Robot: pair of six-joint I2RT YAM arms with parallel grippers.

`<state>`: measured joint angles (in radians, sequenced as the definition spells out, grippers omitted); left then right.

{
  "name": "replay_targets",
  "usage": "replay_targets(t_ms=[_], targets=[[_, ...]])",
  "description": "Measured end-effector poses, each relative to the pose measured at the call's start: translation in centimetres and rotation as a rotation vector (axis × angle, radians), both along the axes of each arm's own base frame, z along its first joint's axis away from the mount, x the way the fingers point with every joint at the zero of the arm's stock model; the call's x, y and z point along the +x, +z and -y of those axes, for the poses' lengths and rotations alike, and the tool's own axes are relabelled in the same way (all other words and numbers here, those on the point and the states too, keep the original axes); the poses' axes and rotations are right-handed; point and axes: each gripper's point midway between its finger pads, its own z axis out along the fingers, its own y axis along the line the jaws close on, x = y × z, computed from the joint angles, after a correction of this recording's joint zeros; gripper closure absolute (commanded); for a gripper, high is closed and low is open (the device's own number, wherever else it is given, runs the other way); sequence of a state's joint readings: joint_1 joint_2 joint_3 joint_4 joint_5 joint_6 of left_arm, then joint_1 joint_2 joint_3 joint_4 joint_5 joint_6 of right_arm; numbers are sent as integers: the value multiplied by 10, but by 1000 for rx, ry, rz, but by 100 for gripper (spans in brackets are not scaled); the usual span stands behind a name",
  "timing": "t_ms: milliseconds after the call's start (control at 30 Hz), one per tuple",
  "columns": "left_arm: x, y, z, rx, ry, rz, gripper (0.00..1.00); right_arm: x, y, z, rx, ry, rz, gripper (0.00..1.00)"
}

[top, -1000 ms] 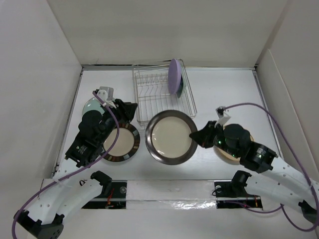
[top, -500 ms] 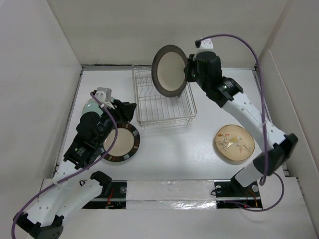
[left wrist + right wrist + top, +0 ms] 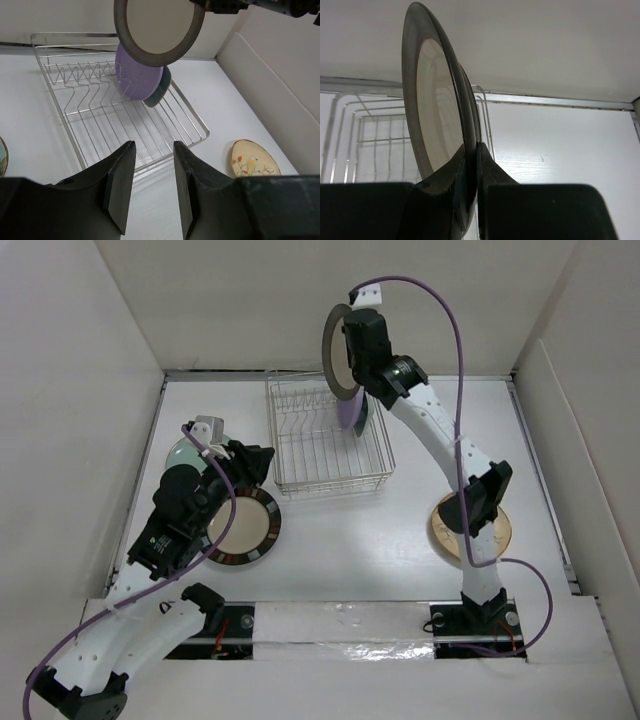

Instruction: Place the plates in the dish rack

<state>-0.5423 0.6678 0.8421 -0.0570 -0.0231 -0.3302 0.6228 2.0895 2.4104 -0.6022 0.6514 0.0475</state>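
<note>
My right gripper should go down next and left in the top view, over the wire slots beside the lavender plate [image 3: 349,410], because those slots are empty.
My right gripper [image 3: 347,348] is shut on the rim of a cream plate with a grey-brown rim [image 3: 333,348]. It holds the plate on edge in the air above the back right of the dish rack [image 3: 300,465]. The plate also shows in the right wrist view [image 3: 437,125] and the left wrist view [image 3: 159,30]. A lavender plate [image 3: 349,410] stands upright in the rack's right side, with a dark teal dish [image 3: 159,92] behind it. My left gripper [image 3: 255,462] is open and empty left of the rack, above a cream plate with a dark brown rim [image 3: 262,535].
A small pale green plate [image 3: 178,452] lies at the far left, partly under my left arm. A tan floral plate [image 3: 448,540] lies at the right, partly hidden by my right arm. White walls close in the table on three sides.
My right arm has raised the grey-brown-rimmed plate higher from the air in front of the rack, carried it over the rack and turned it edge-on. The left arm has not moved.
</note>
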Motion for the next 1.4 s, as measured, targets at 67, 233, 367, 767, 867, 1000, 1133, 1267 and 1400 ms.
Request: replay_targets(t_ms=[67, 233, 367, 767, 867, 1000, 1133, 1267, 1400], targets=[[0, 0, 0, 0, -2, 0, 67, 3, -12, 0, -35, -22, -16, 100], [-1, 1, 1, -2, -6, 3, 67, 8, -40, -6, -101, -47, -57, 100], [-1, 1, 1, -2, -7, 3, 67, 11, -57, -14, -125, -43, -80, 100], [-1, 1, 1, -2, -7, 3, 67, 17, -97, -29, -164, -44, -125, 100], [-1, 1, 1, -2, -7, 3, 67, 18, -99, -31, -152, -49, -119, 100], [-1, 1, 1, -2, -7, 3, 67, 19, -107, -34, -123, -59, -118, 100], [-1, 1, 1, -1, -8, 2, 67, 20, -116, -38, -73, -78, -116, 100], [-1, 1, 1, -2, -8, 3, 67, 20, -123, -41, -46, -101, -106, 95], [-1, 1, 1, -2, -9, 3, 66, 17, -123, -45, -48, -111, -95, 88]])
